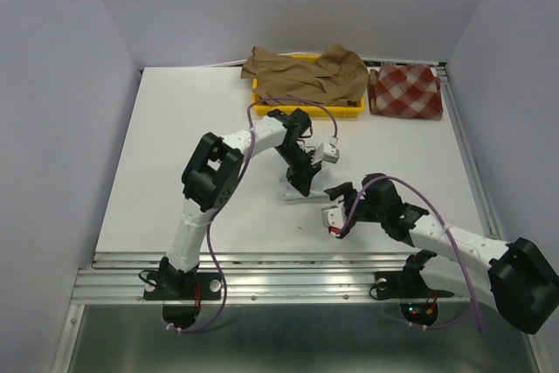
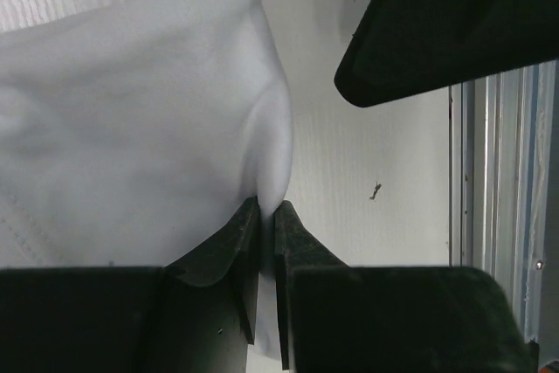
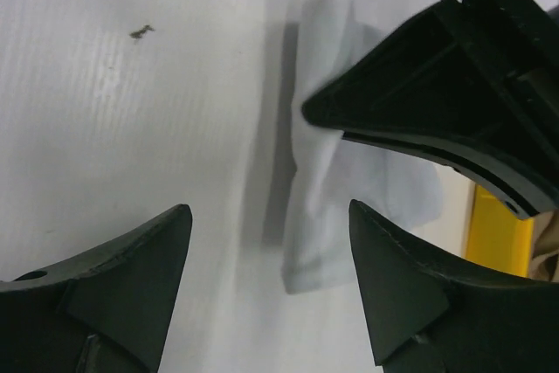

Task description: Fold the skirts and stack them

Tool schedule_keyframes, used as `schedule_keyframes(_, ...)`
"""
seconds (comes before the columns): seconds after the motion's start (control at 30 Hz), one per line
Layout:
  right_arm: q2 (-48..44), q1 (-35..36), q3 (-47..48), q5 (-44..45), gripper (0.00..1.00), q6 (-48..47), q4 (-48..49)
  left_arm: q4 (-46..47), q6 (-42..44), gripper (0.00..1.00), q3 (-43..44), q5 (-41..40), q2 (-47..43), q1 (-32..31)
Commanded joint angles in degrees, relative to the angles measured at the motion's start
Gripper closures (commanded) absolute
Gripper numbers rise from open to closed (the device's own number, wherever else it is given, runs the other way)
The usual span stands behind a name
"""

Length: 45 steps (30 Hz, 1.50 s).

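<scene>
My open right gripper lowers next toward my left gripper's fingers, over the loose end of the white skirt's near fold, since the fold sticks out past them.
The white skirt (image 1: 297,188) lies bunched on the table centre, mostly hidden under my left gripper (image 1: 301,183). In the left wrist view my left gripper (image 2: 268,216) is shut on an edge of the white skirt (image 2: 131,128). My right gripper (image 1: 341,207) is open and empty just to the right of it; in the right wrist view the white skirt (image 3: 323,216) lies ahead between my open fingers (image 3: 131,259). The tan-brown skirt (image 1: 306,74) lies heaped over the yellow tray (image 1: 354,111). The red-and-beige checked skirt (image 1: 404,91) lies folded at the back right.
The yellow tray stands at the back centre of the white table (image 1: 175,155). A metal rail (image 1: 279,264) runs along the near edge. Grey walls close in on both sides and the back.
</scene>
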Motion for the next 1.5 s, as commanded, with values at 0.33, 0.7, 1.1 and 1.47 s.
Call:
schedule_keyframes(0.33, 13.16, 3.56, 1.63, 11.85, 0.2, -0.96, 21.7, -8.78, 3.71, 0.93, 6.14, 5.63, 2.32, 1.36)
schedule_keyframes(0.7, 28.81, 4.09, 5.32, 17.2, 0.22, -0.97, 36.74, -12.65, 5.29, 0.93, 9.22, 8.35, 3.99, 2.33)
schedule_keyframes(1.1, 36.89, 4.09, 5.85, 18.86, 0.69, -6.94, 42.27, -12.57, 5.21, 0.82, 8.25, 9.06, 3.12, 2.41)
schedule_keyframes(1.47, 16.63, 4.09, 11.19, 27.67, 0.99, 0.51, 15.21, -4.12, -3.67, 0.43, 5.52, -3.15, -11.64, 10.83)
